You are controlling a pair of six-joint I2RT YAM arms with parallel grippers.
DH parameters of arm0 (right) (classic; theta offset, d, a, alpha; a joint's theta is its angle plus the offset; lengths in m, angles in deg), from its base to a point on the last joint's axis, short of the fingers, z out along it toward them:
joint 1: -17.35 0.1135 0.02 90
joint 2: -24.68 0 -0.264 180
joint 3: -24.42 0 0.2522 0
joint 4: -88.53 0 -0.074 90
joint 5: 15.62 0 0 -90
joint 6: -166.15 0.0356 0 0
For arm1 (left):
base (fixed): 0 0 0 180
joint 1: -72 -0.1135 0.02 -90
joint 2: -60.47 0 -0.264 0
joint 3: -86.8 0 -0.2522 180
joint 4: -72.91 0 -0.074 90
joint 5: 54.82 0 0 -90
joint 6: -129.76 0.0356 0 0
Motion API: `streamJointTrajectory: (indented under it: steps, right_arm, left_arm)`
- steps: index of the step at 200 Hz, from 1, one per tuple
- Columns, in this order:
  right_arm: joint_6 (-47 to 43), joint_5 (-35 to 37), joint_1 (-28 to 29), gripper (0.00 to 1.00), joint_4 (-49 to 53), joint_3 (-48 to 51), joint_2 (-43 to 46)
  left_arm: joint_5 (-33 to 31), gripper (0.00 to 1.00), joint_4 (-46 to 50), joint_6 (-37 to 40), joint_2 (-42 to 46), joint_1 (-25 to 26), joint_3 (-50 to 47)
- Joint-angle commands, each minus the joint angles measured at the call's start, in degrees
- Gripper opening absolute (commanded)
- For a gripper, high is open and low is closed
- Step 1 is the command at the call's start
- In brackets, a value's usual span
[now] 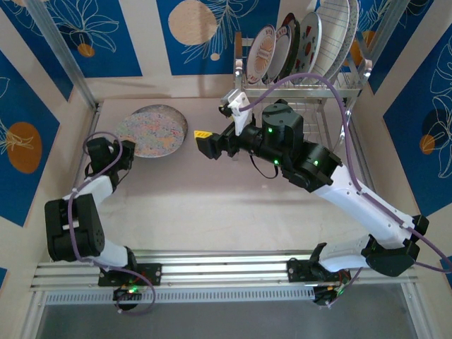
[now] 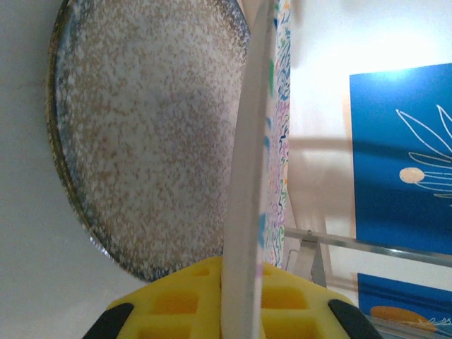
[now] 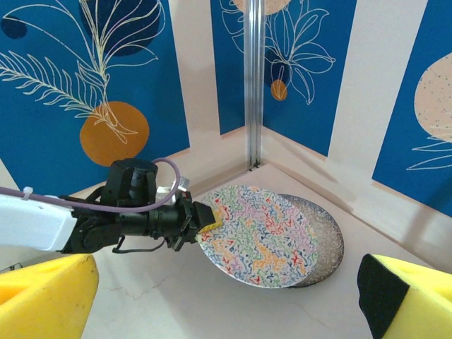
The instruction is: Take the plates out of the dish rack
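The white plate needs to go down and outward next with my left gripper, over the speckled grey plate (image 2: 148, 134). Then my left gripper will let go of the white plate's rim.
My left gripper (image 1: 130, 150) (image 2: 244, 286) (image 3: 209, 216) is shut on the rim of a white plate with multicoloured squiggles (image 1: 152, 131) (image 2: 248, 162) (image 3: 260, 233). That plate tilts over a speckled grey plate (image 2: 148, 134) (image 3: 323, 236) lying flat on the table at the back left. My right gripper (image 1: 207, 145) (image 3: 226, 300) hangs open over the table's middle, its yellow fingers (image 3: 46, 296) wide apart and holding nothing. The chrome dish rack (image 1: 344, 85) stands at the back right with several plates upright in its slots, among them a red sunburst plate (image 1: 261, 54) and a plaid one (image 1: 337, 30).
Blue and white patterned walls close in the table on the left, back and right. A metal post (image 3: 253, 78) stands in the back left corner. The right arm's purple cable (image 1: 311, 78) arches in front of the rack.
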Motion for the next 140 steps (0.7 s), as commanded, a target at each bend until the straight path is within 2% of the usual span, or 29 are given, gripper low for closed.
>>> streamJointTrajectory:
  steps: [1, 140]
  right_arm:
    - [1.2, 1.0, 0.2, 0.95, 0.5, -2.1, 0.3]
    - [2.5, 0.3, -0.2, 0.95, 1.4, -2.8, -0.4]
  left_arm:
    - [2.2, 0.0, -7.1, 1.2, -1.9, -1.1, 3.4]
    - [4.0, 0.0, -10.7, 1.9, -15.0, -1.5, 9.6]
